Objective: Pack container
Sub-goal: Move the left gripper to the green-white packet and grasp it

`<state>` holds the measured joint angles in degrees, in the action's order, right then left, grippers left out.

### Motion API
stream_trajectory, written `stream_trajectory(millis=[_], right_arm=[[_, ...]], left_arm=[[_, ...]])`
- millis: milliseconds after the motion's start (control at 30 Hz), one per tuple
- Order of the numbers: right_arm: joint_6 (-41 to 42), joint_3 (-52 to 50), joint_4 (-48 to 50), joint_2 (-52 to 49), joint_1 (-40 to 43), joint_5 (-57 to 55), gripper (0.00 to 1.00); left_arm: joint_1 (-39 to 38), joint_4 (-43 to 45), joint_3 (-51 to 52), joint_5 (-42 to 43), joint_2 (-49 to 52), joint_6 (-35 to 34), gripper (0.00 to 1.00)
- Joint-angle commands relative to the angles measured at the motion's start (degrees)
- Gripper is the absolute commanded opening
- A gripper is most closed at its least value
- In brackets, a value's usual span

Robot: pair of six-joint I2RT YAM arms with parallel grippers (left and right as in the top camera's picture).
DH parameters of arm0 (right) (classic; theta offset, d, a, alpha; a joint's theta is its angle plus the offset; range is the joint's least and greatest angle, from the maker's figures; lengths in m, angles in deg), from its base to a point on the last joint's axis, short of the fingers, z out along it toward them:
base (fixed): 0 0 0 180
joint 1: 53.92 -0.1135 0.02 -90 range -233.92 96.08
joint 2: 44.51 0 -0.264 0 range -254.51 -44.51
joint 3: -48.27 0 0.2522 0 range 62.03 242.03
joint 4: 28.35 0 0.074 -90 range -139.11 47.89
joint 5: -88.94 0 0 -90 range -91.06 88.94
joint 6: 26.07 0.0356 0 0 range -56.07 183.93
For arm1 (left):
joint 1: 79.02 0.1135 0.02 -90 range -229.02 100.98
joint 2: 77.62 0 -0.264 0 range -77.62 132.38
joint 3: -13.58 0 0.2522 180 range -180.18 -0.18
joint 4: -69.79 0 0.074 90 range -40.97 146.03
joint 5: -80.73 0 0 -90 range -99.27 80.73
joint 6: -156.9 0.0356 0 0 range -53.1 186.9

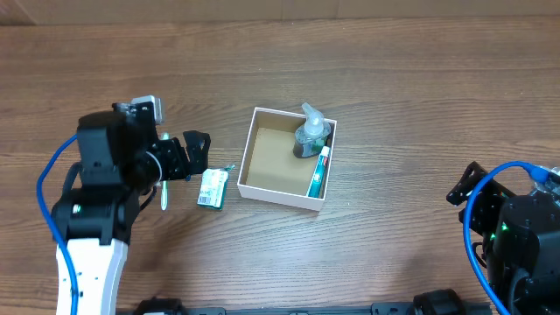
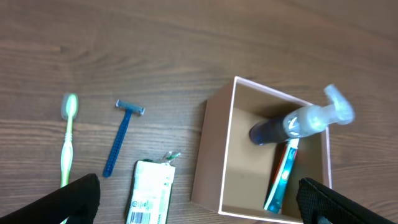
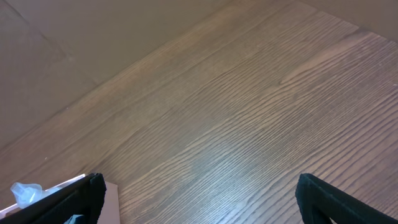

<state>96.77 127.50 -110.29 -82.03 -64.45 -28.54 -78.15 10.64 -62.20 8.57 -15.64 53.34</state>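
Before closing on the white-green packet (image 1: 213,188) (image 2: 150,193), I should lower my left gripper nearly straight down.
The container (image 1: 267,163), a white-walled square box with a brown inside, sits mid-table. A clear pump bottle (image 1: 311,136) and a blue toothpaste tube (image 1: 318,172) lie along its right wall. In the left wrist view the container (image 2: 249,168) holds the bottle (image 2: 298,122) and tube (image 2: 283,175). To its left on the table lie a white-green packet (image 2: 151,194), a blue razor (image 2: 121,138) and a green toothbrush (image 2: 67,140). My left gripper (image 1: 197,156) hovers open just left of the box, over the packet (image 1: 212,188). My right gripper (image 1: 464,185) stands open at the far right, holding nothing.
The toothbrush (image 1: 163,194) pokes out beneath my left arm in the overhead view. The right wrist view shows bare wood, with a corner of the container (image 3: 113,200) and the pump head (image 3: 25,191) at its lower left.
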Motion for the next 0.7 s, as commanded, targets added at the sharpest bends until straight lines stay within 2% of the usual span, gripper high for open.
stream_trajectory(millis=[0, 233, 333, 400, 667], right_arm=[[0.2, 0.9, 0.3, 0.1, 0.3, -0.9, 1.00], [0.2, 0.9, 0.3, 0.1, 0.3, -0.9, 1.00], [0.2, 0.9, 0.3, 0.1, 0.3, -0.9, 1.00], [0.2, 0.9, 0.3, 0.1, 0.3, -0.9, 1.00], [0.2, 0.9, 0.3, 0.1, 0.3, -0.9, 1.00]], left_arm=[[0.2, -0.7, -1.6, 1.0, 3.3, 0.1, 1.00], [0.2, -3.1, -1.5, -6.0, 9.2, 0.8, 1.00], [0.2, -5.0, -1.4, -6.1, 13.2, 8.0, 1.00], [0.2, -5.8, -1.3, -6.4, 16.6, 11.6, 0.94], [-2.4, -1.9, 1.0, -6.5, 29.0, 16.7, 0.85]])
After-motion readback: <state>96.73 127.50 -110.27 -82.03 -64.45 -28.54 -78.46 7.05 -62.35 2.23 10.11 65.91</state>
